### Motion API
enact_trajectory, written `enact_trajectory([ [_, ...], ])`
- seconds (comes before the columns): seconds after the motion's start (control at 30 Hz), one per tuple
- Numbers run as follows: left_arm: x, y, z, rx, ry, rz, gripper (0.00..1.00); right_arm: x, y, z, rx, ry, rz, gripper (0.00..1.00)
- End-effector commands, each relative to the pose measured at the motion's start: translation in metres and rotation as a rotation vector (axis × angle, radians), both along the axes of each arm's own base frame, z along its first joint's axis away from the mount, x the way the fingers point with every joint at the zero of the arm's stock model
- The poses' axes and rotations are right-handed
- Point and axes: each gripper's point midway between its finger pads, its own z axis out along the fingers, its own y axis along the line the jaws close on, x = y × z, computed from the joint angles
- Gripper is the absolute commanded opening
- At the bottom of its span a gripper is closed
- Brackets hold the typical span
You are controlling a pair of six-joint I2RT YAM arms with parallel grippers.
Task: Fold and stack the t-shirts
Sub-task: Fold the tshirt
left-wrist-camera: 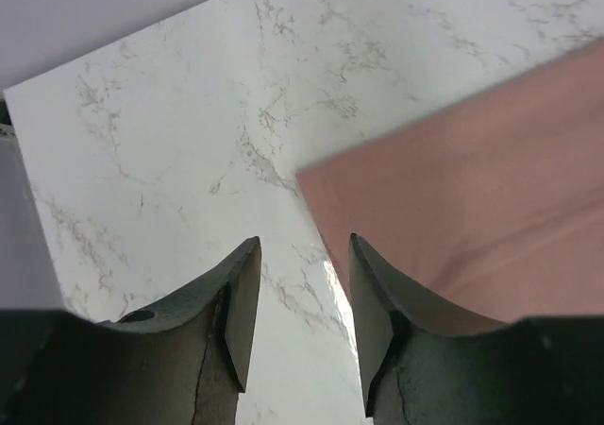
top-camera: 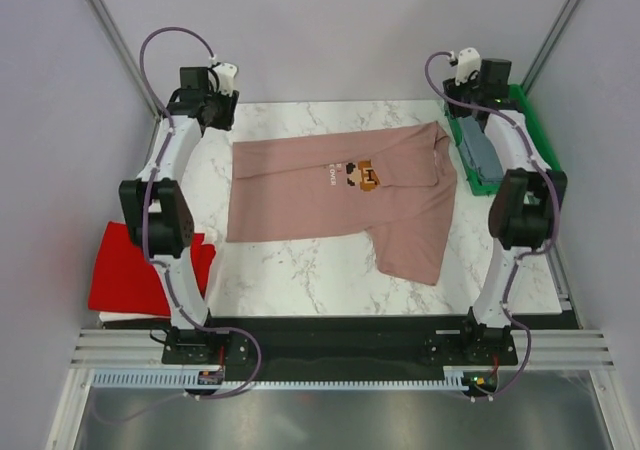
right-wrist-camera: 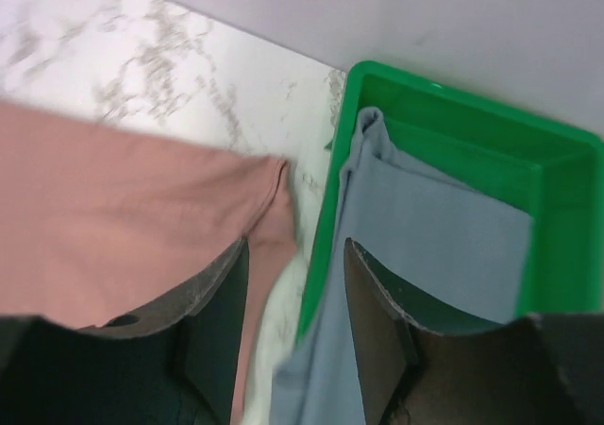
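Observation:
The near corner of the pink shirt's sleeve still sticks out toward the front. My right gripper should move back and turn next, then go down to that corner.
The dusty-pink t-shirt lies partly folded on the marble table, chest graphic up, one sleeve toward the front. The bright red t-shirt hangs off the table's left edge. The slate grey-blue t-shirt lies in the green tray. My left gripper is open and empty above bare marble, just left of the pink shirt's far left corner. My right gripper is open and empty above the gap between the pink shirt's edge and the grey-blue shirt.
The green plastic tray stands at the table's far right edge; its rim shows in the right wrist view. Grey walls close the back and sides. Bare marble lies in front of the pink shirt.

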Motion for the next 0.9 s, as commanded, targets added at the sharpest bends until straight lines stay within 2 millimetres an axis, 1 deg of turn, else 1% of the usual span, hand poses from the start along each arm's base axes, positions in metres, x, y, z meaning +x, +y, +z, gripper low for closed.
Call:
enact_trajectory([
  [0.0,-0.048,-0.022,0.06,-0.026,-0.063,-0.082,0.5,-0.068,0.035,0.066,0.003,-0.047,0.241,0.53],
  [0.03,-0.059,-0.023,0.055,-0.02,-0.042,-0.094,0.5,-0.09,0.042,0.08,-0.02,-0.055,0.302,0.53],
  [0.07,-0.08,-0.022,0.054,-0.009,-0.022,-0.105,0.5,-0.114,0.046,0.064,-0.069,0.009,0.382,0.53],
  [0.1,-0.092,-0.02,0.047,0.007,0.005,-0.119,0.5,-0.141,0.054,0.032,-0.065,0.095,0.449,0.52],
  [0.13,-0.104,-0.02,0.047,0.012,0.013,-0.125,0.5,-0.163,0.058,0.035,-0.085,0.107,0.499,0.52],
  [0.17,-0.12,-0.02,0.029,0.016,0.058,-0.132,0.5,-0.191,0.06,0.017,-0.119,0.181,0.581,0.52],
  [0.2,-0.131,-0.019,0.039,0.028,0.037,-0.143,0.5,-0.221,0.064,-0.013,-0.104,0.269,0.635,0.52],
  [0.23,-0.139,-0.018,0.035,0.035,0.048,-0.144,0.5,-0.243,0.067,-0.013,-0.116,0.277,0.68,0.51],
  [0.27,-0.152,-0.016,0.02,0.04,0.089,-0.145,0.5,-0.264,0.069,-0.022,-0.131,0.31,0.728,0.51],
  [0.3,-0.158,-0.015,0.018,0.049,0.098,-0.152,0.5,-0.294,0.07,-0.049,-0.145,0.365,0.791,0.51],
  [0.33,-0.166,-0.014,0.018,0.058,0.105,-0.154,0.5,-0.309,0.073,-0.044,-0.178,0.332,0.841,0.51],
  [0.37,-0.175,-0.013,0.01,0.065,0.129,-0.163,0.5,-0.341,0.075,-0.065,-0.202,0.383,0.938,0.51],
  [0.4,-0.18,-0.013,0.007,0.068,0.139,-0.173,0.5,-0.355,0.076,-0.07,-0.231,0.383,0.99,0.51],
  [0.43,-0.185,-0.013,0.007,0.071,0.148,-0.179,0.5,-0.368,0.077,-0.066,-0.271,0.355,1.029,0.5],
  [0.47,-0.19,-0.012,-0.001,0.072,0.167,-0.178,0.5,-0.386,0.077,-0.07,-0.279,0.373,1.074,0.5],
  [0.5,-0.193,-0.012,-0.003,0.072,0.174,-0.181,0.5,-0.404,0.079,-0.083,-0.319,0.371,1.165,0.5],
  [0.53,-0.196,-0.013,-0.007,0.069,0.186,-0.186,0.5,-0.412,0.081,-0.08,-0.364,0.334,1.207,0.5],
  [0.57,-0.199,-0.013,-0.012,0.067,0.203,-0.188,0.5,-0.424,0.08,-0.085,-0.392,0.337,1.256,0.5],
  [0.6,-0.201,-0.013,-0.015,0.062,0.213,-0.186,0.5,-0.439,0.079,-0.096,-0.401,0.351,1.301,0.5],
  [0.63,-0.203,-0.014,-0.019,0.058,0.223,-0.187,0.5,-0.443,0.079,-0.095,-0.465,0.298,1.36,0.49],
  [0.67,-0.205,-0.014,-0.024,0.054,0.239,-0.185,0.5,-0.457,0.078,-0.104,-0.462,0.318,1.396,0.5],
  [0.73,-0.206,-0.015,-0.028,0.047,0.254,-0.183,0.5,-0.465,0.079,-0.105,-0.512,0.275,1.475,0.5],
  [0.77,-0.207,-0.015,-0.029,0.039,0.26,-0.177,0.5,-0.471,0.08,-0.109,-0.507,0.279,1.496,0.5],
  [0.87,-0.209,-0.016,-0.031,0.033,0.266,-0.175,0.5,-0.473,0.082,-0.113,-0.517,0.276,1.533,0.5],
])
